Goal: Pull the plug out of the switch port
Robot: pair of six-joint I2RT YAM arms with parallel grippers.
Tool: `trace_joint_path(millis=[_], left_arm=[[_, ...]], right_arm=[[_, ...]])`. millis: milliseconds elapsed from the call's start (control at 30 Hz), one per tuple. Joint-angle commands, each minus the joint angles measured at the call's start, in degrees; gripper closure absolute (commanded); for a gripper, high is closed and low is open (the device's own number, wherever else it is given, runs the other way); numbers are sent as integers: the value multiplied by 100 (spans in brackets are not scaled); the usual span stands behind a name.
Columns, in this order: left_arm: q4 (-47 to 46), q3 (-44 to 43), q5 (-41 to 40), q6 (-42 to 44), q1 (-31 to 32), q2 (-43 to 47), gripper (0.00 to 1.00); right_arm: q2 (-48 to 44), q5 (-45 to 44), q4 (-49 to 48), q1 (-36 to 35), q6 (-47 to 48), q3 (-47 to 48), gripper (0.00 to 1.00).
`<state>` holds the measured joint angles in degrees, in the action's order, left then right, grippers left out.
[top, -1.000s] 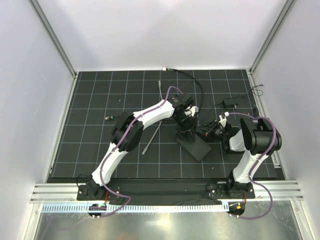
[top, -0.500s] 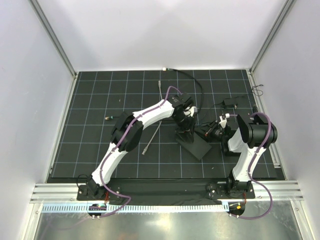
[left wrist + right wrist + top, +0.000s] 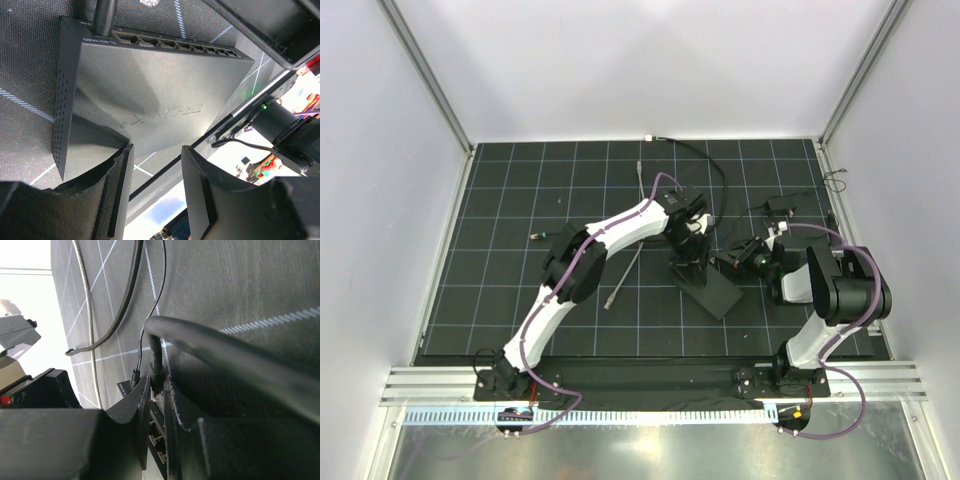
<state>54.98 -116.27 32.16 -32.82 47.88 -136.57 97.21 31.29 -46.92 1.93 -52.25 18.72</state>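
Next I should lift my right gripper from the switch port, cross left in the top view past the grey cable and release the plug from well above the tabletop.
The flat black switch (image 3: 714, 294) lies tilted at mid-table; the left wrist view shows its top (image 3: 150, 100) and its row of ports (image 3: 175, 44). My left gripper (image 3: 689, 260) is open at the switch's far end, with fingers (image 3: 120, 190) apart and nothing between them (image 3: 156, 192). My right gripper (image 3: 738, 259) is at the port side, shut (image 3: 157, 407) on the plug (image 3: 157, 379). The plug's thick black cable (image 3: 225, 352) arcs away. Its tip is out of the switch, clear of the ports.
A thin cable's barrel plug (image 3: 134, 376) sits beside the gripped plug. A grey cable with a silver tip (image 3: 625, 272) lies left of the switch. A black cable (image 3: 705, 165) loops at the back. A small black adapter (image 3: 780, 206) lies at the back right.
The right arm's elbow has swung toward the near edge and its gripper has shifted slightly toward the back. The left arm and the switch have stayed put.
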Motion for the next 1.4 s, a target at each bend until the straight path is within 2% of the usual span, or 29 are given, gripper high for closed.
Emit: trace_joint_path(millis=[0, 133, 367, 533, 633, 767, 967, 1067, 1100, 1233, 1300, 1333, 1367], left_arm=[[329, 52, -606, 179, 72, -440, 52], [426, -63, -632, 293, 117, -432, 52], [794, -414, -1352, 653, 108, 7, 49], [997, -616, -1792, 795, 29, 455, 47], [1119, -616, -2082, 882, -24, 781, 46], [1252, -538, -2573, 953, -68, 1211, 45], [1243, -126, -2601, 909, -462, 1607, 44], [1208, 199, -2680, 909, -770, 1940, 44], [1164, 288, -2785, 926, -849, 2133, 44], [1103, 736, -2917, 909, -1263, 2625, 44], [1094, 982, -3022, 856, -1464, 2828, 43], [1094, 1062, -3119, 804, -1518, 3021, 43], [1068, 1280, -3459, 751, -1562, 3170, 43]], right_arm=[[-175, -404, 824, 26, 523, 141, 99], [-500, -211, 1131, 26, 662, 333, 99], [-1625, -70, 3159, 26, 1427, 1010, 99], [-2109, -26, 4039, 26, 1577, 1546, 99], [-2302, -105, 5241, 26, 2051, 2178, 99], [-2417, -176, 5693, 9, 2254, 2917, 99], [-2531, -342, 5711, -132, 2087, 4180, 99], [-2374, -604, 6147, -526, 2393, 4954, 99], [-2234, -728, 6490, -884, 2569, 5575, 99], [-1699, -1142, 6967, -1746, 3168, 6967, 99], [-1443, -742, 6829, -1942, 3134, 7416, 99], [-1224, -521, 6453, -2056, 3046, 7488, 99], [-1083, -353, 6258, -2248, 2950, 7541, 99]])
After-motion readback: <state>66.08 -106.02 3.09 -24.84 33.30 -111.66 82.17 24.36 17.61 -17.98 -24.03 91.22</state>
